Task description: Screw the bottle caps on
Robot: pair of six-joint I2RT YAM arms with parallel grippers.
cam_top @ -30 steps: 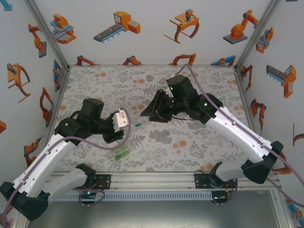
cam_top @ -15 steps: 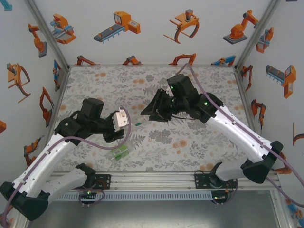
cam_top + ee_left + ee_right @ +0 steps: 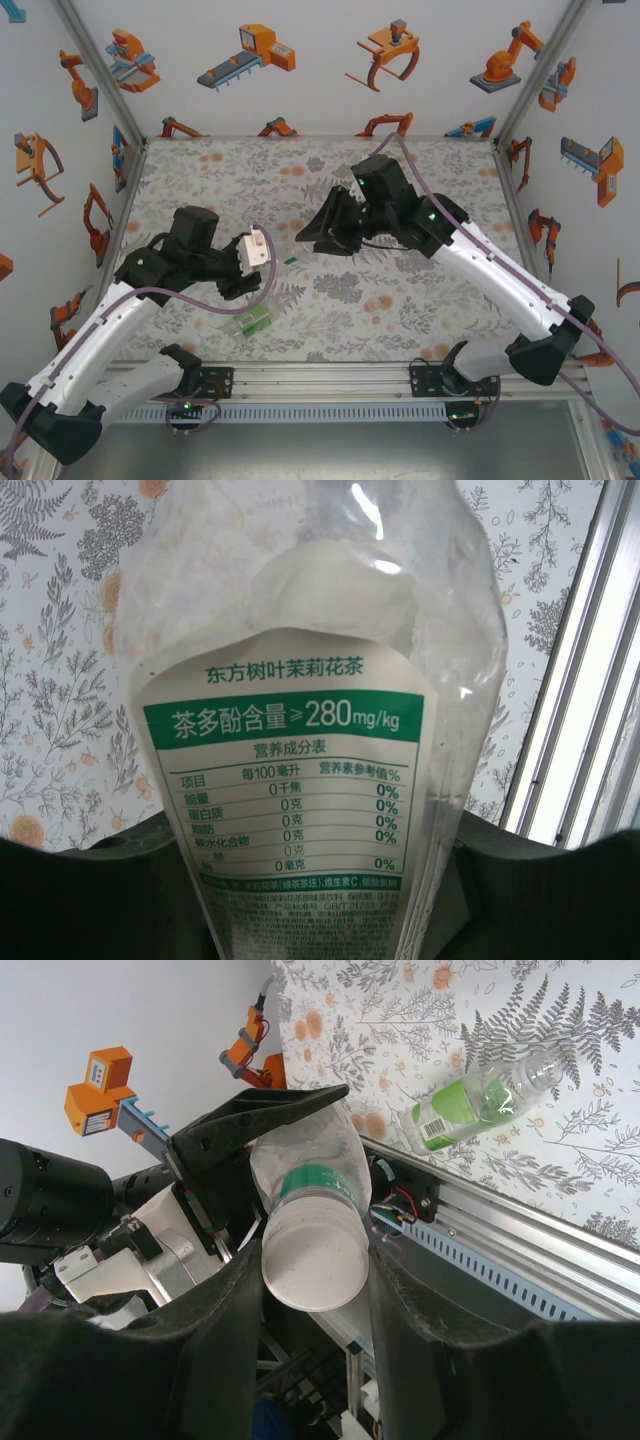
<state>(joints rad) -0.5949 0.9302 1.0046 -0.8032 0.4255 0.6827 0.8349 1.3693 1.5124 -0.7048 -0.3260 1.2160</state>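
The clear bottle [image 3: 258, 247] goes outward in my right gripper next, turns upright and comes down onto the tabletop, since its white cap sits on the bottle's neck.
My left gripper [image 3: 315, 890] is shut on a clear bottle [image 3: 300, 740] with a white label and green band, held above the table [image 3: 400, 300]. From above, the bottle [image 3: 258, 247] sits in the left gripper [image 3: 248, 258], its neck pointing at the right gripper [image 3: 303, 236]. My right gripper [image 3: 314, 1258] is shut on the white bottle cap [image 3: 312, 1270], which sits on the neck just past a green ring. A black left finger [image 3: 262, 1112] lies along the bottle behind it.
A green-labelled bottle [image 3: 253, 320] lies on its side near the table's front edge and shows uncapped [image 3: 470, 1105] in the right wrist view. The small green ring on the held bottle's neck shows between the grippers. The aluminium rail [image 3: 500, 1230] runs along the near edge.
The right wrist has not moved. The left arm and its bottle have stayed put.
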